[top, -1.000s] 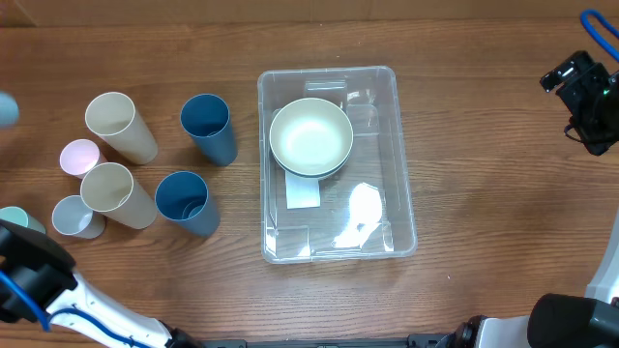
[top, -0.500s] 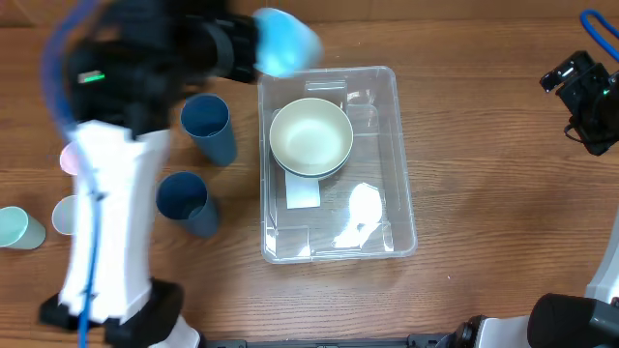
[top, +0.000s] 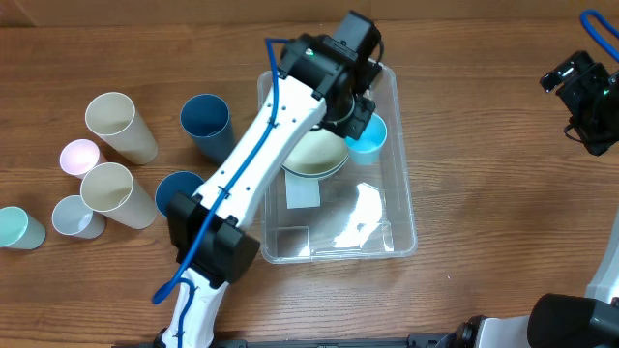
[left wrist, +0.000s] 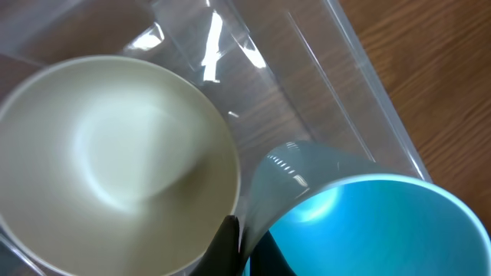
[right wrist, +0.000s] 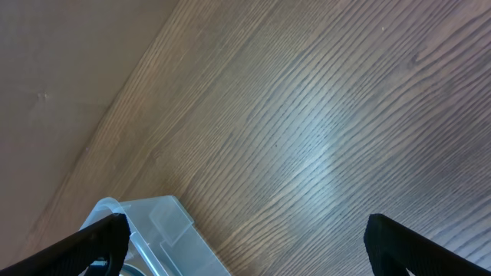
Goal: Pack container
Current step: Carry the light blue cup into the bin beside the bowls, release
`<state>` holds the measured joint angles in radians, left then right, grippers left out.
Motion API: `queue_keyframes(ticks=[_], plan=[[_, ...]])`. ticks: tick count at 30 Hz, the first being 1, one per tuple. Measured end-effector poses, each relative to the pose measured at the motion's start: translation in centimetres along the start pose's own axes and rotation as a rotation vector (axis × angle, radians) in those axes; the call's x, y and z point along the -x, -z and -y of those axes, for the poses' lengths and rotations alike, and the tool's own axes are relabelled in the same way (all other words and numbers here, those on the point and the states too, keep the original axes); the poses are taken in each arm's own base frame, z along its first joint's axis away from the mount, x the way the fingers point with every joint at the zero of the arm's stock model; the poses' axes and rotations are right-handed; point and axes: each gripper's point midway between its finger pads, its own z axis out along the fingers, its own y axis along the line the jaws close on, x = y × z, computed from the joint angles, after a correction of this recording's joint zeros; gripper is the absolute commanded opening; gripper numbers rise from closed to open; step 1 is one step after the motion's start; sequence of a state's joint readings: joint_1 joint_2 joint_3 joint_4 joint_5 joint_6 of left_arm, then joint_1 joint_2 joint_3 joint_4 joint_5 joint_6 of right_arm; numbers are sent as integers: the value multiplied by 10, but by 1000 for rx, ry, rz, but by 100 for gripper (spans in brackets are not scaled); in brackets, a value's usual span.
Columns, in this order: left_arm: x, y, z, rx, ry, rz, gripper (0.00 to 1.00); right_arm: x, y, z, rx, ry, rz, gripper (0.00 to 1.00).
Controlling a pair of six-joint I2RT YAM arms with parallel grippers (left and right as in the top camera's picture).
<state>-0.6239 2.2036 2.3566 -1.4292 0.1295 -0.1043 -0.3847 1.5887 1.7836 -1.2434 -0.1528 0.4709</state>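
The container's bottom is bare beside the bowl. Next my left gripper will move down and to the right in the overhead view and let go of the cup there.
The clear rectangular container (top: 401,217) lies in the middle of the table, with a cream bowl (top: 311,155) in its far half. My left gripper (top: 356,114) reaches over the container's far right part, shut on the rim of a light blue cup (top: 368,135) held beside the bowl. In the left wrist view the fingers (left wrist: 242,249) pinch the cup's wall (left wrist: 360,222), next to the bowl (left wrist: 115,153) and the container's wall (left wrist: 360,84). My right gripper (top: 590,106) hangs open at the table's far right, empty; its fingers (right wrist: 245,238) frame bare wood and a container corner (right wrist: 157,222).
Left of the container stand loose cups: two dark blue (top: 206,126) (top: 174,190), two cream (top: 118,124) (top: 114,193), a pink one (top: 79,156), a pale grey one (top: 73,217) and a mint one (top: 17,228). A white label (top: 302,191) shows on the container's base.
My left arm swung from the left side across the table to over the container, carrying the light blue cup down beside the bowl. The right arm has not moved.
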Motion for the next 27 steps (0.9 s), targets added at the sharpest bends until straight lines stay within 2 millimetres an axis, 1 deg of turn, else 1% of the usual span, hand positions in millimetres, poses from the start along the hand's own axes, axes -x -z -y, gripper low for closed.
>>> queue_keyframes(ticks=[1,7,8,10,12,15,19,23,27], plan=[[-3,-5,5,-1,-9,-16,4,0,0,0,0,0,1,100],[-21,-52,43,15,-100,-123,4,0,0,0,0,0,0,100],[-24,-58,47,22,-109,-137,4,0,0,0,0,0,0,100],[-26,-66,49,38,-116,-148,4,0,0,0,0,0,0,100],[-21,-77,46,61,-100,-135,4,0,0,0,0,0,1,100],[-18,-82,41,90,-77,-127,4,0,0,0,0,-1,0,100],[-14,-81,30,154,-52,-105,4,0,0,0,0,0,1,100],[-5,-81,20,192,-29,-69,6,0,0,0,0,0,0,100],[-3,-80,11,204,-6,-64,13,0,0,0,1,0,0,100]])
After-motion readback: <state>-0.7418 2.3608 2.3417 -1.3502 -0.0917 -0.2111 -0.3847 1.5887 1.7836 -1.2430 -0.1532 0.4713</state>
